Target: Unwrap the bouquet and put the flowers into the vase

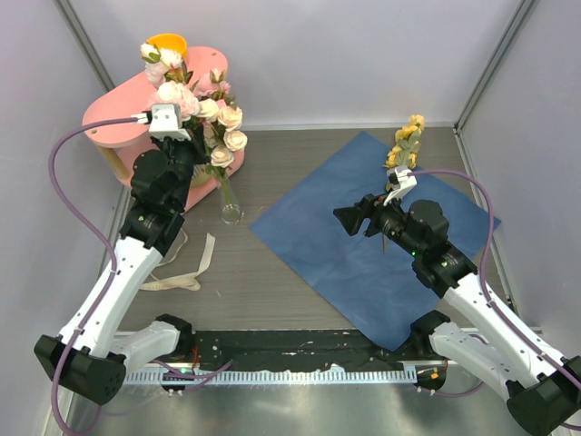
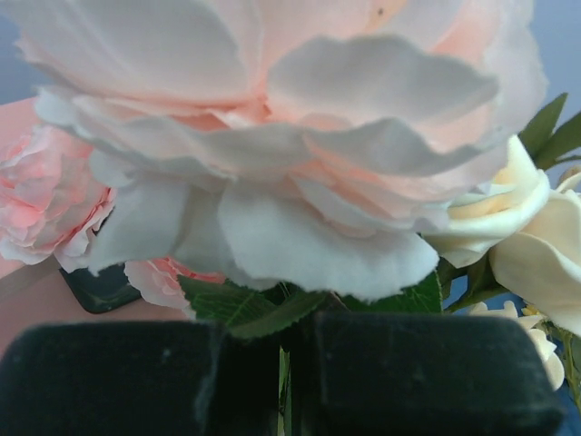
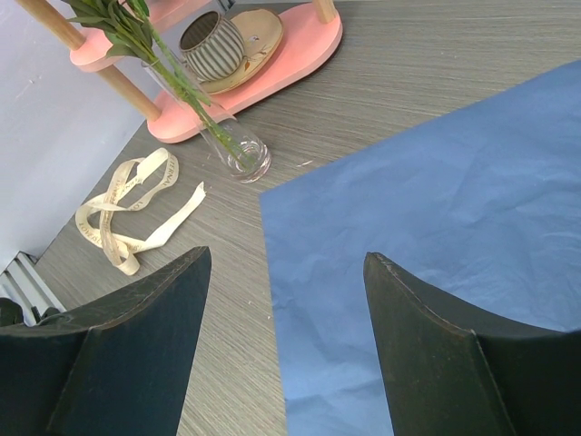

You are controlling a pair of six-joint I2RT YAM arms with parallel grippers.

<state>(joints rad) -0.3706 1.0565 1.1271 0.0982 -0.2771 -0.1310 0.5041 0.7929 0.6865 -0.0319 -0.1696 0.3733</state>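
I should lower the stems with my left gripper, move it toward the vase [image 1: 230, 211] and then open it, since the blooms [image 2: 272, 136] lean over the pink stand.
My left gripper [image 1: 194, 142] is shut on the thin green stems of a bunch of pink and cream flowers [image 1: 201, 107]. In the left wrist view the blooms [image 2: 272, 136] fill the frame above the pads [image 2: 427, 372]. The stems run down into the narrow clear glass vase [image 1: 230, 211], and the right wrist view shows them inside the vase [image 3: 238, 153]. The bouquet's blue paper [image 1: 381, 241] lies spread flat on the table. A yellow sprig [image 1: 406, 141] lies at its far edge. My right gripper [image 1: 349, 218] hangs open and empty over the paper's left edge [image 3: 418, 209].
The cream ribbon [image 1: 186, 270] lies loose on the table left of the paper. A pink three-tier stand [image 1: 113, 118] behind the vase carries an orange bowl [image 1: 167, 43] on top and a striped cup [image 3: 211, 44] below. Walls enclose the table.
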